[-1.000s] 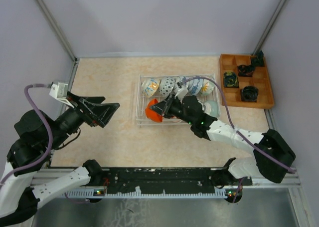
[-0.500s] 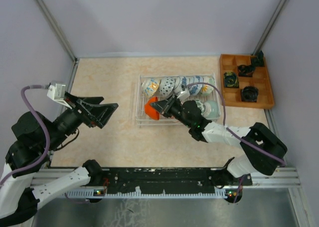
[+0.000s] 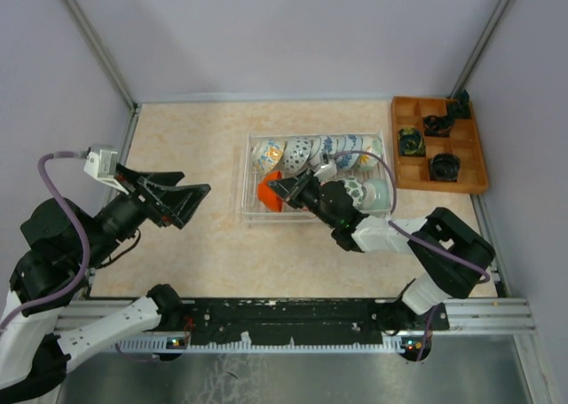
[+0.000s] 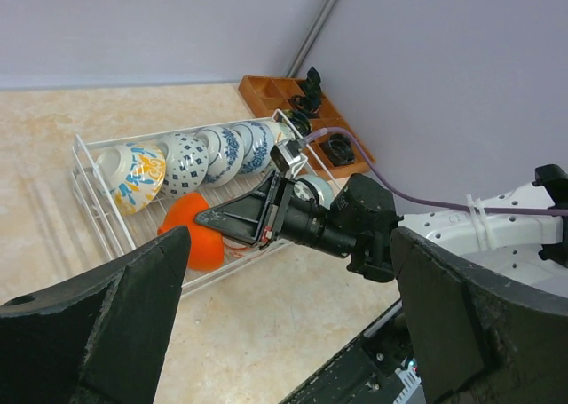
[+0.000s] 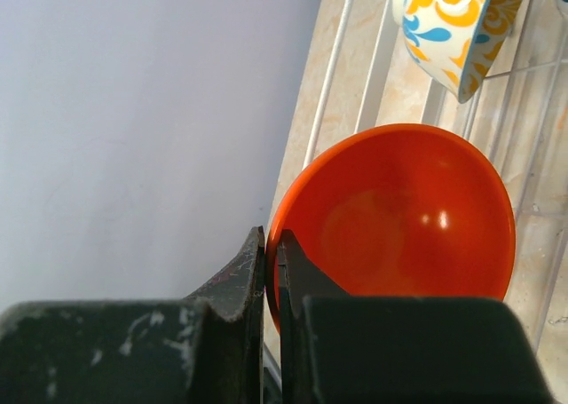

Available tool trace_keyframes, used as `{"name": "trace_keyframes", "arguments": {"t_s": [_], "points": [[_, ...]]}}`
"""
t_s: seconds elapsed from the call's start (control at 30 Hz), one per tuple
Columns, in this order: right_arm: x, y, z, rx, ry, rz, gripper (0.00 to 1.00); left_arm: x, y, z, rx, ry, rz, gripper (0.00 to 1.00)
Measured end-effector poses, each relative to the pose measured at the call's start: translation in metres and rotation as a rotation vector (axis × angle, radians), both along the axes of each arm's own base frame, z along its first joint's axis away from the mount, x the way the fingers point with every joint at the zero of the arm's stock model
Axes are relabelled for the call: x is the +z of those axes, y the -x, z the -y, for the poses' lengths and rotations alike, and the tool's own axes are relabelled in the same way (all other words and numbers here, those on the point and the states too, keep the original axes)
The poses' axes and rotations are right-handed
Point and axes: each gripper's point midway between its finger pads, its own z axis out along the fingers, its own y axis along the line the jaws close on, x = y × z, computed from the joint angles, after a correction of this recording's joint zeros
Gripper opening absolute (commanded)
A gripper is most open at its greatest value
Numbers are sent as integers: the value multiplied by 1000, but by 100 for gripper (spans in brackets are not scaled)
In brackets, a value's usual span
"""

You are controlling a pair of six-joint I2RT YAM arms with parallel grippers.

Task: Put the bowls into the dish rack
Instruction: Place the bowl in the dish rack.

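My right gripper should next move down until the orange bowl (image 3: 268,196) touches the dish rack's front wires below it, and then release the bowl's rim, since the orange bowl is hanging over those wires.
My right gripper (image 3: 280,189) is shut on the rim of the orange bowl (image 3: 268,196), one finger inside and one outside, and holds it tilted at the front left of the dish rack (image 3: 243,184). The right wrist view shows the pinch (image 5: 271,237) on the bowl (image 5: 399,222) over the rack wires (image 5: 342,44). A row of blue-patterned bowls (image 3: 315,151) stands on edge along the rack's far side. A green-patterned bowl (image 3: 353,189) and a pale bowl (image 3: 378,194) sit at its front right. My left gripper (image 3: 191,200) is open and empty, left of the rack.
An orange wooden compartment tray (image 3: 479,160) with black items stands at the far right, close to the rack. Metal frame posts run up both back corners. The left wrist view shows the rack (image 4: 89,186), the orange bowl (image 4: 191,235) and the right arm (image 4: 355,222).
My right gripper has carried the orange bowl a little left and farther into the rack's front left corner, and its forearm has swung inward. The left arm has barely shifted.
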Motion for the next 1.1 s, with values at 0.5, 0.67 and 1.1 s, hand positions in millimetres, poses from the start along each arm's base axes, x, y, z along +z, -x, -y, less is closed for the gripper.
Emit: {"name": "trace_keyframes", "arguments": {"t_s": [0.5, 0.67, 1.1], "points": [[-28, -9, -2, -25, 31, -40, 0, 0, -1, 0, 1, -9, 6, 100], [-33, -10, -3, -25, 33, -53, 0, 0, -1, 0, 1, -13, 6, 100], [-37, -10, -7, -14, 19, -58, 0, -3, -4, 3, 1, -25, 2, 100]]}}
